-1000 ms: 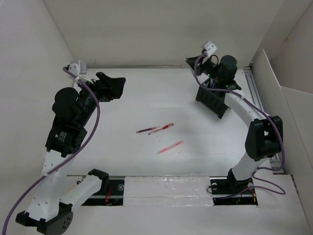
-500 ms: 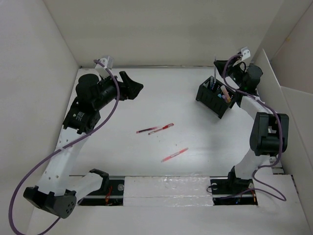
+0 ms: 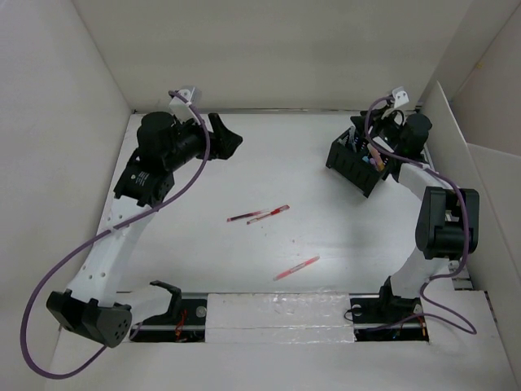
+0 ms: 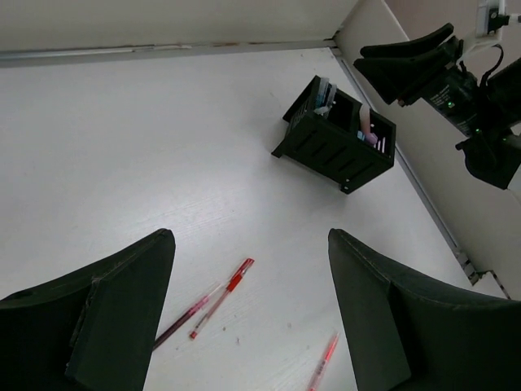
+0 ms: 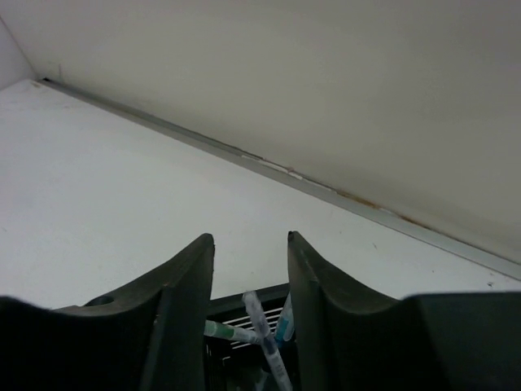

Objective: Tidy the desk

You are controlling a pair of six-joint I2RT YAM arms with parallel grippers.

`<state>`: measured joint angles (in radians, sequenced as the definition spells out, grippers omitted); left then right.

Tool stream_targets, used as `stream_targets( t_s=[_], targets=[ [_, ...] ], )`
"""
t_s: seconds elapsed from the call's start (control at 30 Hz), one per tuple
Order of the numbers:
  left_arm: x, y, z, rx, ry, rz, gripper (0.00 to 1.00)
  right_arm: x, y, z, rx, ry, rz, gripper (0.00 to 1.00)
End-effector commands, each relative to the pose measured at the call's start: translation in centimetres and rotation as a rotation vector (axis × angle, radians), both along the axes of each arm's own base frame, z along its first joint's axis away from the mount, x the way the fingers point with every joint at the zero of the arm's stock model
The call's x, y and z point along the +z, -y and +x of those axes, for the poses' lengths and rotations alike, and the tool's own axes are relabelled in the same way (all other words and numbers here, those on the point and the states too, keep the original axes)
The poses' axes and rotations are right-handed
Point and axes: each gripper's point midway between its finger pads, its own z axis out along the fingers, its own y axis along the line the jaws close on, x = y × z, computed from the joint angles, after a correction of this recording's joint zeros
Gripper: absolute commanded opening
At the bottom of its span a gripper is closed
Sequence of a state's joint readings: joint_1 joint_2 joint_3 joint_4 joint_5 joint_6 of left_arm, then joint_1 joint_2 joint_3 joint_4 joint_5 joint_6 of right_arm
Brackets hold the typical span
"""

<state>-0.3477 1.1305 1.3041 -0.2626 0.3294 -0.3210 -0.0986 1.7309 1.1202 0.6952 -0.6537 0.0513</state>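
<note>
My left gripper moves down, back and to the right in the top view onto the third red pen's far end (image 3: 313, 261) (image 4: 333, 341) next, since that pen lies apart.
The desk (image 3: 277, 167) is a white tabletop with white walls round it. Two red pens lie side by side at its middle (image 3: 269, 213), seen also in the left wrist view (image 4: 221, 297). A third red pen (image 3: 296, 268) lies apart, nearer the front (image 4: 323, 362). A black slotted organizer (image 3: 356, 163) (image 4: 338, 138) stands at the back right and holds several pens (image 5: 264, 326). My left gripper (image 3: 228, 138) (image 4: 251, 236) is open and empty, high above the back left. My right gripper (image 3: 358, 124) (image 5: 251, 238) is open and empty just above the organizer's far side.
A metal rail (image 3: 427, 151) runs along the desk's right edge beside the organizer. A strip (image 5: 326, 187) marks the foot of the back wall. The arm bases and a taped slot (image 3: 277, 314) lie along the front edge.
The left arm has swung down and toward the back wall. The right arm has moved to the right, bringing its gripper over the organizer's far side. The lone pen has shifted toward the front right.
</note>
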Motion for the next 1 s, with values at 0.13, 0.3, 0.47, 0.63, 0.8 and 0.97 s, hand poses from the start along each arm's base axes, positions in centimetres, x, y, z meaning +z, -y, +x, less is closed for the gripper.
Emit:
stream_targets(
  t_s=[0.13,0.3,0.47,0.63,0.8,0.97],
  targets=[
    [5.6,4.5,-1.3,-0.087,0.229,0.064,0.73,3.2,0.5,-1.6,-0.011,0.068,-0.095,0.54],
    [2.3,13.5,-4.9,-0.102,0.28,0.319,0.75,4.6,0.0,-5.5,-0.035,0.062,-0.305,0.29],
    [0.3,14.9,-9.8,-0.308,0.233,0.221,0.65,5.4,1.0,-11.3,-0.149,0.003,-0.373,0.07],
    [-8.9,14.6,-16.4,-0.478,0.041,0.395,0.62,4.0,2.1,-12.8,-0.136,-0.055,-0.305,0.13],
    [-14.8,16.5,-22.7,-0.614,-0.032,0.55,0.67,5.9,1.8,-13.2,-0.124,-0.032,-0.257,0.26],
    [-18.6,16.9,-24.9,-0.657,-0.095,0.595,0.66,7.2,0.0,-13.9,-0.041,-0.016,-0.219,0.3]
  ],
)
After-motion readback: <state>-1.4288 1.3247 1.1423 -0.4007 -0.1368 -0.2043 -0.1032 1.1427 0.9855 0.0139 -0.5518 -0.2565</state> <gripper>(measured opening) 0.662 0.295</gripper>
